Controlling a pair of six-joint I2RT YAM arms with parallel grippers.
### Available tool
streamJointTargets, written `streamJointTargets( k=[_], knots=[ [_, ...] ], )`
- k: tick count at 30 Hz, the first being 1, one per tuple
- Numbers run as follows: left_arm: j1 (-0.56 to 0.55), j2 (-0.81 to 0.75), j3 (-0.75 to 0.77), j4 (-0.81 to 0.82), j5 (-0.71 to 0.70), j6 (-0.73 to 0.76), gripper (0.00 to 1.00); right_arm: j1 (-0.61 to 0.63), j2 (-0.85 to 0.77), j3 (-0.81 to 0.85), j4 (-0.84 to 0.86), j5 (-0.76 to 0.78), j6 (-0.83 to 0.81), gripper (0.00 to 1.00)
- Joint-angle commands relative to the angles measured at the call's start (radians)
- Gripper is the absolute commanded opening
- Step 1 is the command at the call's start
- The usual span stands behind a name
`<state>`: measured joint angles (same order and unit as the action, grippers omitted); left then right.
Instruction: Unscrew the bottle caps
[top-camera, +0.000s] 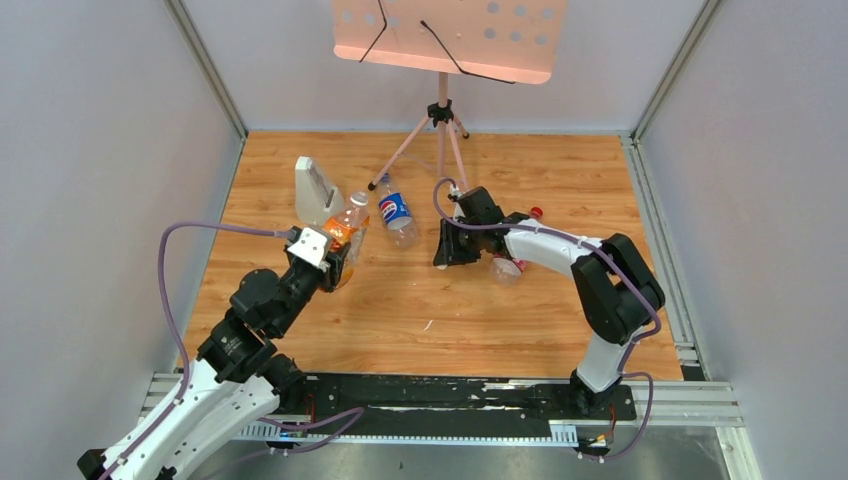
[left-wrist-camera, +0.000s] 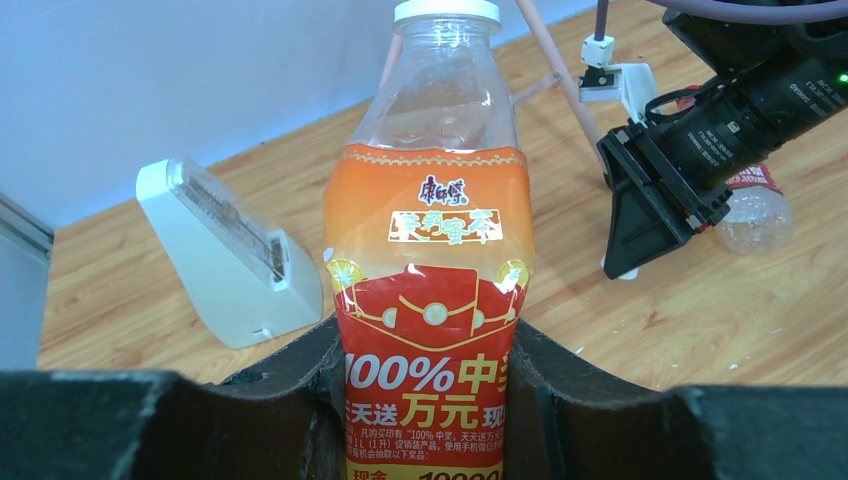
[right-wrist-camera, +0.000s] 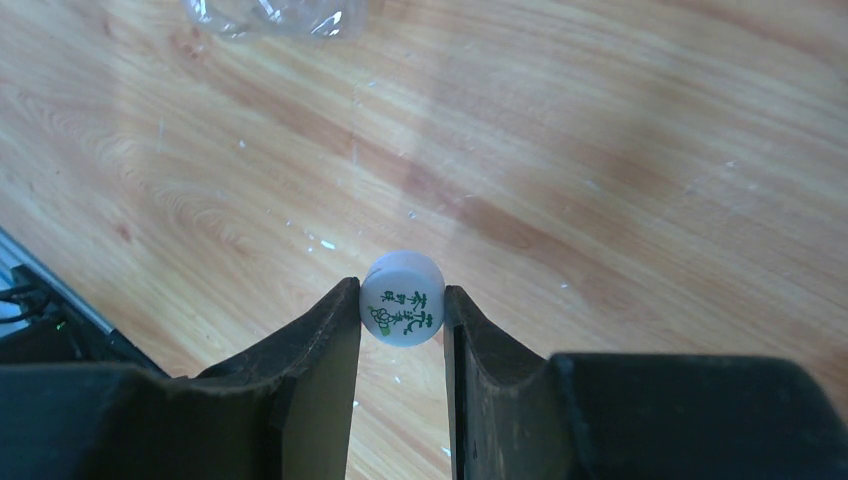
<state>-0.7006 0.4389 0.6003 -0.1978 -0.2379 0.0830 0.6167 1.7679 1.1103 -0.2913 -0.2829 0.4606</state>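
My right gripper eases a little outward toward the tripod next, stays low and opens to release the small white cap. Only bare wood lies beneath the cap.
My left gripper (top-camera: 332, 262) is shut on the squat orange-labelled bottle (left-wrist-camera: 432, 250) and holds it upright; its open white neck, the cap (left-wrist-camera: 446, 11) off, is at the top edge of the left wrist view. My right gripper (right-wrist-camera: 402, 300) is shut on a small white cap with green print (right-wrist-camera: 402, 310), held just above the wooden table. The Pepsi bottle (top-camera: 398, 216) lies on the table with its blue cap (top-camera: 385, 181) on. The red-white-green bottle (top-camera: 505, 267) lies under my right arm, its red cap (top-camera: 536, 212) at the far end.
A pale grey upright block (top-camera: 315, 190) stands just behind the orange bottle. A music stand's tripod (top-camera: 440, 125) is at the back centre. Part of a clear bottle (right-wrist-camera: 270, 15) shows at the top of the right wrist view. Walls close in both sides.
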Motion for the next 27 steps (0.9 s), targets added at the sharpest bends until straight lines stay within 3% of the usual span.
streamJointTargets(
  k=[1,11,15,19,27],
  knots=[
    [-0.002,-0.014,0.003,0.025,-0.013,-0.013,0.00,-0.012,0.031,0.051,-0.016,0.077,0.004,0.11],
    [-0.002,0.018,0.006,0.036,0.057,-0.031,0.01,-0.023,0.117,0.103,-0.022,0.162,0.044,0.23],
    [-0.002,0.040,0.004,0.057,0.102,-0.039,0.01,-0.023,0.128,0.113,-0.021,0.166,0.035,0.39],
    [-0.002,0.070,0.009,0.072,0.146,-0.043,0.01,-0.023,0.127,0.112,-0.019,0.165,0.034,0.49],
    [-0.002,0.119,0.013,0.100,0.193,-0.051,0.01,-0.024,0.087,0.101,-0.017,0.190,0.038,0.55]
  ],
)
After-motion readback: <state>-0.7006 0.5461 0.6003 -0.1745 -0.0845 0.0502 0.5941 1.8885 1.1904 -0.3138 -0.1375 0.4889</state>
